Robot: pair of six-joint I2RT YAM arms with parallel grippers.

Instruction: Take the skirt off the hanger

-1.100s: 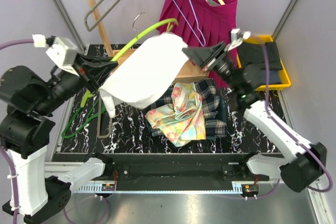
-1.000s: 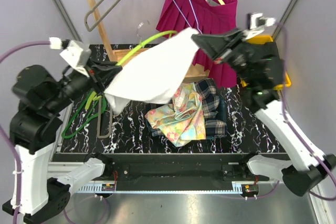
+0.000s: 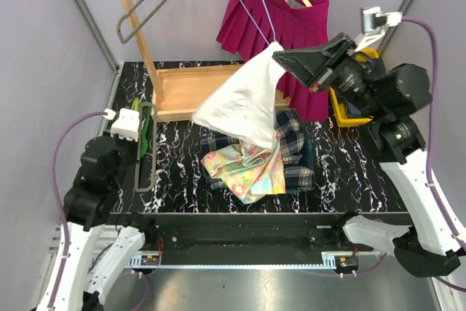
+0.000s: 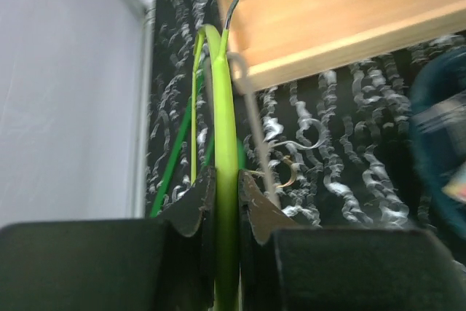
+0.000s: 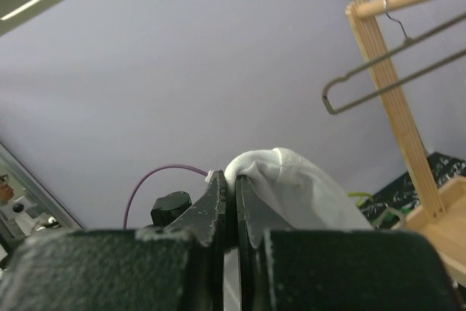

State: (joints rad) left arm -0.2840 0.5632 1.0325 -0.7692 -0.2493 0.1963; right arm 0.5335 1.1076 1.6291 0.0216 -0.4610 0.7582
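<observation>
The lime green hanger is already bare of cloth. I will lower my left gripper toward the loose hangers on top of the table and let go of the hanger there.
The white skirt (image 3: 244, 103) hangs free from my right gripper (image 3: 280, 54), which is shut on its waistband high over the table's middle. In the right wrist view the skirt (image 5: 295, 183) bulges out beside the shut gripper (image 5: 234, 189). The lime green hanger (image 3: 143, 125) lies low at the table's left edge, bare of cloth. My left gripper (image 3: 140, 111) is shut on it. In the left wrist view the hanger (image 4: 224, 100) runs straight between the fingers of the left gripper (image 4: 226, 183), its metal hook near the wooden base.
A wooden rack (image 3: 200, 85) stands at the back with a grey hanger (image 3: 149, 5) and a magenta skirt (image 3: 287, 23) on hangers. A blue basket (image 3: 309, 154) of patterned clothes sits mid-table. A yellow bin (image 3: 342, 111) is at right. More hangers (image 3: 142, 172) lie at left.
The skirt has come off the green hanger. My left arm has dropped down and left with the bare hanger. My right gripper has risen up and right with the skirt.
</observation>
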